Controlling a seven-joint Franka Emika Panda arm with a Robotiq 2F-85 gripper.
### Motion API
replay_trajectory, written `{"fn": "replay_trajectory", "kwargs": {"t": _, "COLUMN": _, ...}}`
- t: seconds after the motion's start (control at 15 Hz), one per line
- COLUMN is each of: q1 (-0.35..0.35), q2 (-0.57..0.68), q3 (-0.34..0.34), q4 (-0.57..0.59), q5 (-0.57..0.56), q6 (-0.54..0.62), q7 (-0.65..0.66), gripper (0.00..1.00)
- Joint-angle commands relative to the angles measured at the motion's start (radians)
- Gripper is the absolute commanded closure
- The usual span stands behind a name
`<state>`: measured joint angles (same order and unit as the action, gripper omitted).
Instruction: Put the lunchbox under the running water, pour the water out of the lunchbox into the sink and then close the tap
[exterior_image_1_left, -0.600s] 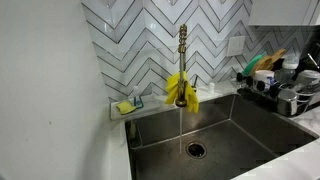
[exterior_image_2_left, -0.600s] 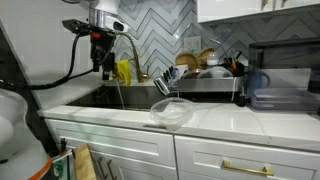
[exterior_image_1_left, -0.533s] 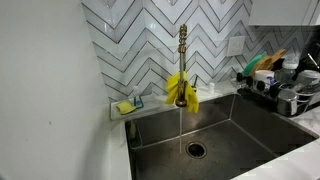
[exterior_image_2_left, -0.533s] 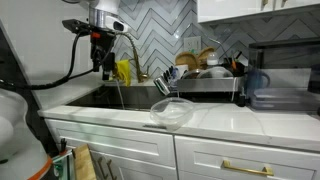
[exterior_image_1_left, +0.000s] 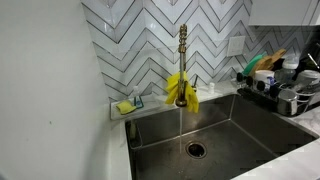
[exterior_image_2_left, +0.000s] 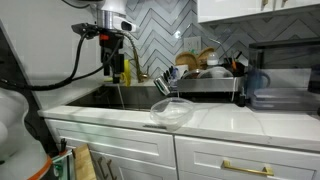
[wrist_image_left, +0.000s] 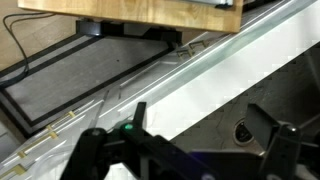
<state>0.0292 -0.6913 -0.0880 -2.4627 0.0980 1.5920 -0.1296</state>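
My gripper moves across the lunchbox (exterior_image_2_left: 172, 111) next, then down onto the lunchbox's rim on the side away from the sink, where the counter is empty.
The tap (exterior_image_1_left: 182, 60) is a tall brass faucet with a yellow cloth round its lower part, and it also shows in an exterior view (exterior_image_2_left: 127, 70). The running water (exterior_image_1_left: 180, 125) falls as a thin stream into the steel sink (exterior_image_1_left: 240, 130), near the round drain (exterior_image_1_left: 195, 150). The lunchbox (exterior_image_2_left: 172, 111) is a clear container on the white counter in front of the sink. My gripper (exterior_image_2_left: 114, 68) hangs open and empty above the sink, beside the tap and left of the lunchbox. In the wrist view the open gripper (wrist_image_left: 185, 138) looks down at the drain (wrist_image_left: 243, 132).
A dish rack (exterior_image_2_left: 205, 75) full of dishes stands on the counter behind the lunchbox, and it also shows in an exterior view (exterior_image_1_left: 280, 85). A small tray with a yellow sponge (exterior_image_1_left: 126, 106) sits on the sink's back ledge. A dark container (exterior_image_2_left: 270, 97) stands at the far right.
The arm has shifted right, carrying the gripper closer to the tap. The lunchbox and the water stream are unchanged.
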Motion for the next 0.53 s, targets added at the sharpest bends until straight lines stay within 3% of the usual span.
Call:
{"fn": "replay_trajectory", "kwargs": {"t": 0.0, "q1": -0.062, "q2": 0.127, "q3": -0.050, "q4": 0.023, "q5": -0.091, "q6": 0.150, "q7": -0.077, "gripper": 0.00}}
{"fn": "replay_trajectory", "kwargs": {"t": 0.47, "q1": -0.122, "q2": 0.349, "q3": -0.153, "q4": 0.060, "q5": -0.096, "q6": 0.447, "q7": -0.209, "gripper": 0.00}}
